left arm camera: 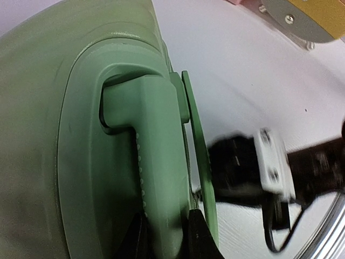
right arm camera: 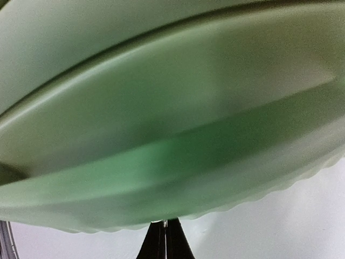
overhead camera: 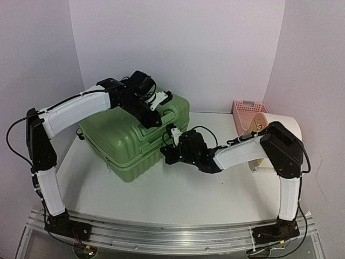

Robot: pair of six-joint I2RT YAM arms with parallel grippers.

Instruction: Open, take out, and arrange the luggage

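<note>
My left gripper swings back toward the luggage's near corner [overhead camera: 126,163] next, to the gripper's left in the top view, and releases the luggage's handle.
The light-green ribbed luggage [overhead camera: 135,145] lies flat on the white table, lid down. My left gripper [overhead camera: 153,110] reaches over its far right side and is shut on the luggage's moulded handle [left arm camera: 156,162]. The handle fills the gap between my two black fingertips [left arm camera: 167,237]. The zip [left arm camera: 195,199] runs beside the handle. My right gripper [overhead camera: 168,154] sits low at the case's near right edge. Its tips [right arm camera: 166,237] are pressed together right under the rim of the luggage [right arm camera: 161,135]. A tiny pale glint shows at the tips, but I cannot tell what it is.
A small pink slotted basket [overhead camera: 248,110] stands at the back right against the wall. A cream cylinder drum [overhead camera: 283,132] lies beside it, behind my right arm. My right arm's black wrist [left arm camera: 237,167] is close to the luggage's side flange. White walls close in the table.
</note>
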